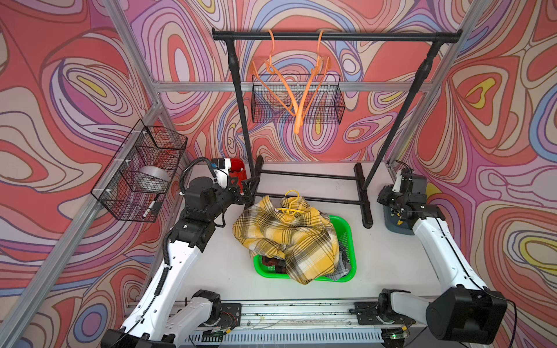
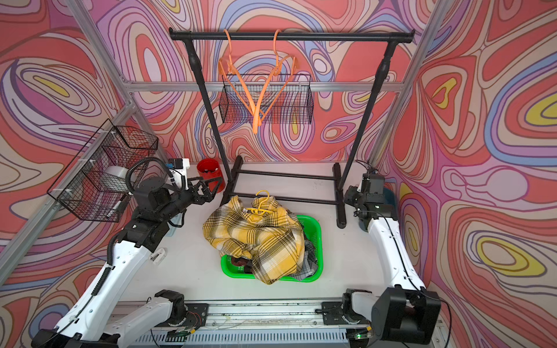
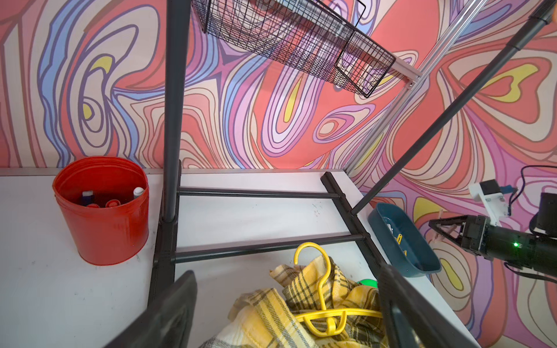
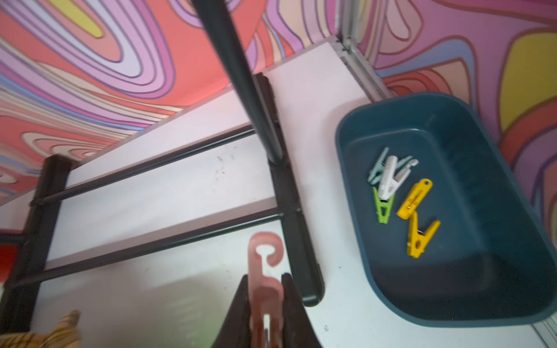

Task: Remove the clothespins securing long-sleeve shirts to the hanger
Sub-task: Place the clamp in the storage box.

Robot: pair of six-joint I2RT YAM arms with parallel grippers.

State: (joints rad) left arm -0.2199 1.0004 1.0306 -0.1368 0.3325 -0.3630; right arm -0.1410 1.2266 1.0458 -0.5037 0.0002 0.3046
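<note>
Next, my right gripper moves down into the blue bin below it and releases the pink clothespin there, since other clothespins already lie inside.
A yellow-and-black plaid shirt lies heaped over a green basket, with a yellow hanger on top. Grey and red shirts peek out beneath it. My left gripper hovers open beside the heap's far left, with nothing between its fingers. My right gripper is shut on a pink clothespin near a blue bin. That bin holds several clothespins, among them yellow, green and white ones.
A black clothes rack stands at the back with two bare orange hangers; its base bars lie on the table behind the basket. A red bucket sits at the back left. Wire baskets hang on the frame.
</note>
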